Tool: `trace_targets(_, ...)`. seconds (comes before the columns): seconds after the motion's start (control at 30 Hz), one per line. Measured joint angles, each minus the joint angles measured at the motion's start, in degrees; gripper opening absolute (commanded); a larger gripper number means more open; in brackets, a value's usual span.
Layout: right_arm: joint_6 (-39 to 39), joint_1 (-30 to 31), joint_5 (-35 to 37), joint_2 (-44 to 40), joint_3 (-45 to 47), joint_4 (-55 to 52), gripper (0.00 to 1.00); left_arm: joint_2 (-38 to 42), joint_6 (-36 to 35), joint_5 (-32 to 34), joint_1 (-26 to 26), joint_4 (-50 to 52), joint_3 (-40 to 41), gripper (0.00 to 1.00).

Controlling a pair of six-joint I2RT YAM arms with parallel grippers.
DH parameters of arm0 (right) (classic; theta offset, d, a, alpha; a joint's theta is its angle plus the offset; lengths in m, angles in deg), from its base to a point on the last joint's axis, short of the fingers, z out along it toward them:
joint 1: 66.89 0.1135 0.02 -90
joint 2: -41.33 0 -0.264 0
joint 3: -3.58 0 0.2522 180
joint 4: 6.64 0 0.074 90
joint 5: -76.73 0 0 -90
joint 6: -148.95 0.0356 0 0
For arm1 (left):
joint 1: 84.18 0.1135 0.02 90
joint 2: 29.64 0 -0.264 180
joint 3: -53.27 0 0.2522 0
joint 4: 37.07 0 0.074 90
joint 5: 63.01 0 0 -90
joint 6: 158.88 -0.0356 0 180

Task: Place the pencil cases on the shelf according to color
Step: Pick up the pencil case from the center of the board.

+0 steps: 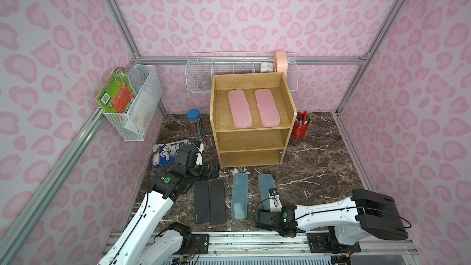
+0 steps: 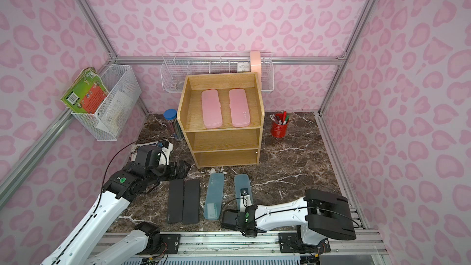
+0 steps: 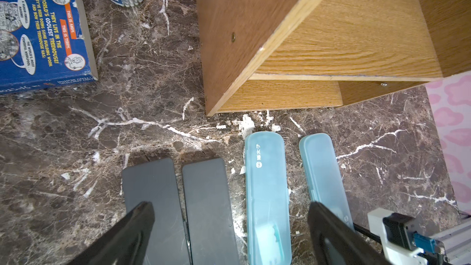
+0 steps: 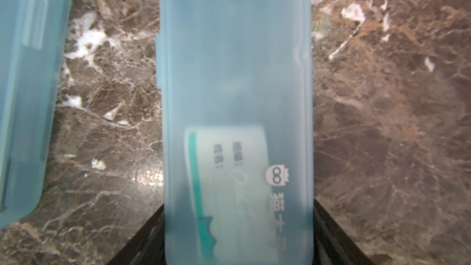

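The teal case goes up and outward in my right gripper next, for release in the middle level's half by the red cup, since that shelf level stands empty.
Two pink pencil cases [image 1: 239,108] [image 1: 267,107] lie side by side on the top tier of the wooden shelf [image 1: 288,93]. Its two lower tiers hold nothing. In front of the shelf, two black cases [image 1: 201,201] [image 1: 218,201] and two teal cases [image 1: 239,196] [image 1: 266,183] lie in a row on the marble. My right gripper [image 4: 238,207] is shut on the near, labelled end of the right teal case [image 4: 237,72], with its fingers against both long edges. My left gripper [image 3: 229,207] hangs open above the black cases [image 3: 153,195], holding nothing.
A blue book [image 1: 165,155] lies left of the shelf, behind my left arm. A clear pencil tube with a blue lid [image 1: 195,123] stands at the shelf's left side and a red pen cup [image 1: 300,126] at its right. White wire baskets [image 1: 135,103] [image 1: 239,72] hang on the walls.
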Motion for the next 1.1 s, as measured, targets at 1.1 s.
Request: trace_targets(1.1,-25.05,-21.99,7.34,-14.56,-16.9,2.1,0.73,-3.87,-4.33,7.74,0.55,-6.69,-7.04,0.99)
